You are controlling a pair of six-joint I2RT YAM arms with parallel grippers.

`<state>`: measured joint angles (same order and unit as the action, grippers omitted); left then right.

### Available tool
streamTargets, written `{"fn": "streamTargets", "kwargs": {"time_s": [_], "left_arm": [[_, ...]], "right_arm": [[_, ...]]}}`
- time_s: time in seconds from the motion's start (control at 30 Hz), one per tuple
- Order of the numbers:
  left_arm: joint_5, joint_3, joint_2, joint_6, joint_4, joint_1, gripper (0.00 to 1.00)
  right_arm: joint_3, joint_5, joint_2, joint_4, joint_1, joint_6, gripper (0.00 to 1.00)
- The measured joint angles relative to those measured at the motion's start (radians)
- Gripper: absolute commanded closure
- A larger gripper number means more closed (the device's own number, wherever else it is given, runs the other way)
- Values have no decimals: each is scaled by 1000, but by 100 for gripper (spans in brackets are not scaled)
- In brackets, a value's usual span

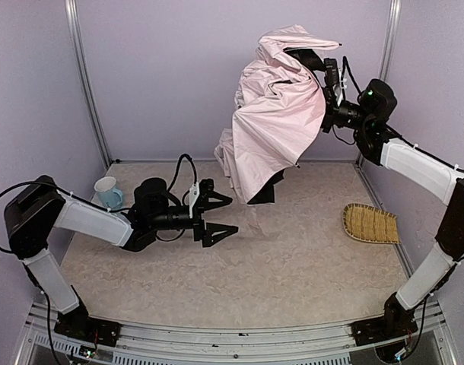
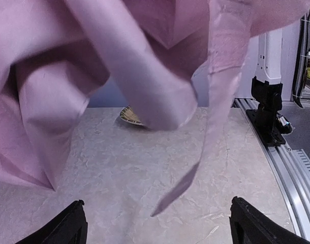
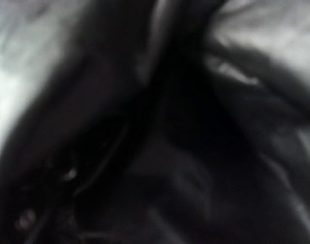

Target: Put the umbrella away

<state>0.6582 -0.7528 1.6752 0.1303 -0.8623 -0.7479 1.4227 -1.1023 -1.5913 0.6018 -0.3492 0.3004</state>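
Toward the right in the top view, my left gripper needs to advance around the dangling strap (image 2: 179, 189) and close, because the strap's loose end hangs just before the open fingers.
The pale pink umbrella (image 1: 274, 114) hangs folded and crumpled high above the back of the table, its black lining showing at the lower edge. My right gripper (image 1: 317, 65) holds it near the top, with the fingers buried in the fabric. The right wrist view shows only blurred dark lining (image 3: 160, 152). My left gripper (image 1: 232, 215) hovers low over the table, left of and below the umbrella, open and with nothing between its fingers. In the left wrist view the pink fabric (image 2: 145, 66) fills the top and a thin strap (image 2: 211, 127) dangles toward the open left gripper (image 2: 157, 226).
A pale blue mug (image 1: 108, 192) stands at the table's left edge behind the left arm. A shallow woven straw basket (image 1: 369, 223) lies at the right edge and also shows in the left wrist view (image 2: 129, 116) beyond the fabric. The right arm's base (image 2: 267, 112) stands on the rail.
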Motion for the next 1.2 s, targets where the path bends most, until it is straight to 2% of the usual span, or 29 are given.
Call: {"fn": "streamTargets", "kwargs": {"time_s": [0.3,0.37,0.53,0.63,0.7,0.83,0.93,1.07,1.2], "left_arm": [[133,-80,158,-75,-172,-47,7],[150,-93,184,-87,-205,-74,13],[174,-147,258,-127,-240,-98,43],[198,-167,270,-152,-248,-96,83],[215,-169,270,-155,-260,-96,100],[234,-153,262,-157,-265,-94,100],[231,-77,202,-140,-237,-79,100],[169,-10,82,6,-68,-53,100],[106,-35,67,131,74,0,100]], "right_arm": [[42,-8,0,-13,0,11,100],[45,-9,0,-17,0,9,100],[61,-11,-2,-29,-2,5,100],[73,-13,-2,-39,-2,-2,100],[77,-13,-2,-44,-2,-13,100],[84,-12,-2,-80,1,-35,100],[91,-6,0,-123,17,-65,100],[112,8,11,-192,71,-88,100],[140,-61,36,-307,63,-190,100]]}}
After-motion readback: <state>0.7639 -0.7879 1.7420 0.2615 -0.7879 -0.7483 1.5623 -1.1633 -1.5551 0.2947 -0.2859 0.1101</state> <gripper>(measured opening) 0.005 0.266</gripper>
